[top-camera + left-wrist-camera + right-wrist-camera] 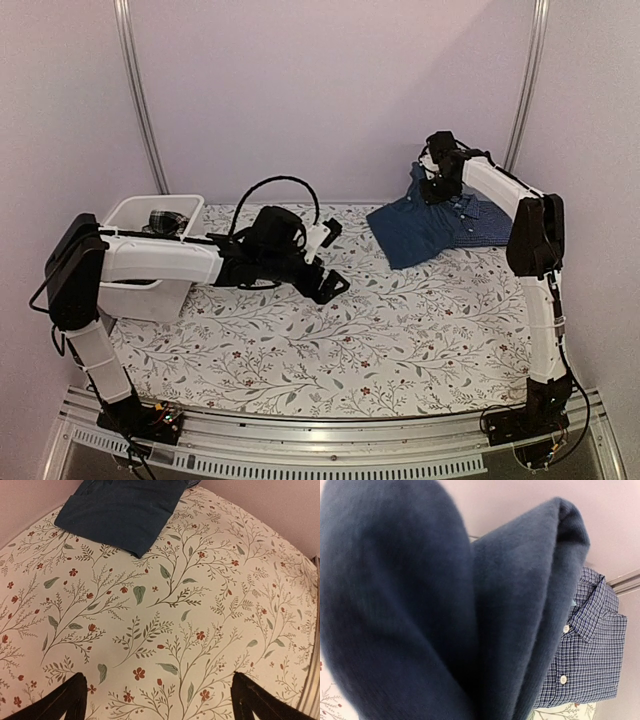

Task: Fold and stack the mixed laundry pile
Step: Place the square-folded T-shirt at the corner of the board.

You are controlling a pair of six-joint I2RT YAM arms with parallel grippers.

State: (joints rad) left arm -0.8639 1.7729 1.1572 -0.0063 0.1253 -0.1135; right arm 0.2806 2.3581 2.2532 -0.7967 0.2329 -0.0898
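The T-shirt [408,238] lies crooked, so the robot's right gripper will next go up and to the right in the top view, then come down and let go over the check shirt's bare end [491,226].
The dark blue T-shirt [408,238] lies at the back right, partly over the blue-and-white check shirt [482,225]. My right gripper [436,187] holds one edge of the T-shirt lifted above the check shirt. In the right wrist view the dark blue cloth [445,610] fills the frame and hides the fingers, with the check shirt [590,650] behind it. My left gripper [334,257] hovers open and empty over the middle of the cloth-covered table, left of the T-shirt [120,510]. Its jaws stand wide apart [157,687]. The black-and-white plaid piece [165,220] lies in the tub.
The white plastic tub [128,212] stands at the back left, beside my left arm. The floral tablecloth [400,340] covers the table. A metal rail runs along the near edge, and the walls stand close behind and to the right.
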